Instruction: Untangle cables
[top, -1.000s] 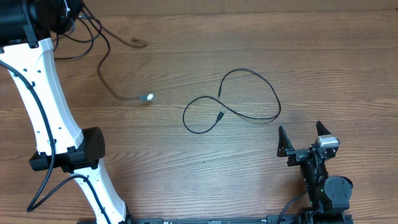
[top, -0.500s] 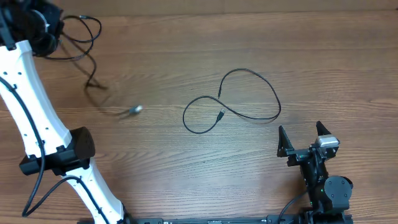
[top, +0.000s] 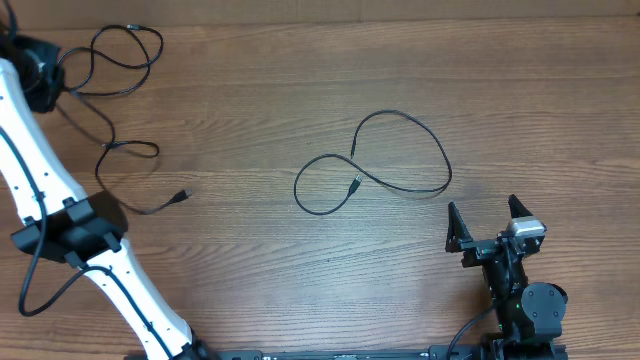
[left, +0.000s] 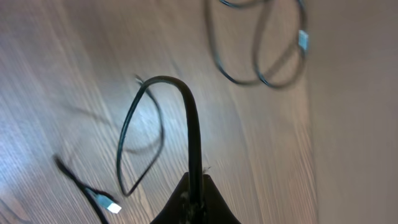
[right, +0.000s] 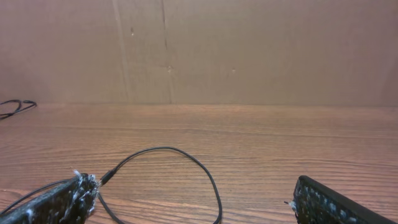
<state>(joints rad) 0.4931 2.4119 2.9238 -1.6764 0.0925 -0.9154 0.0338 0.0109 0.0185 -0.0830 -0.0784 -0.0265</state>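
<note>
The second cable hangs close to the other loops. So my left gripper draws back to the left in the overhead view next, then lowers toward the wood.
One black cable (top: 400, 150) lies alone in a figure-eight loop at the table's middle; it also shows in the right wrist view (right: 186, 155). My left gripper (top: 42, 82) is at the far left back, shut on a second black cable (left: 186, 106). That cable trails in loops to a plug end (top: 184, 194), which also shows in the left wrist view (left: 109, 206). More black cable loops (top: 125, 55) lie at the back left, with a plug (left: 303, 40). My right gripper (top: 487, 222) is open and empty at the front right, its fingers (right: 193, 208) just short of the figure-eight cable.
The white left arm (top: 40, 170) stretches along the table's left side, its thicker wire hanging by its base. A brown board wall (right: 199, 50) stands behind the table's far edge. Bare wood lies between the two cable groups.
My left gripper has swung left and toward the front with its cable. The trailing cable has spread into loops, and its plug end has slid left and nearer. The right arm has not moved.
</note>
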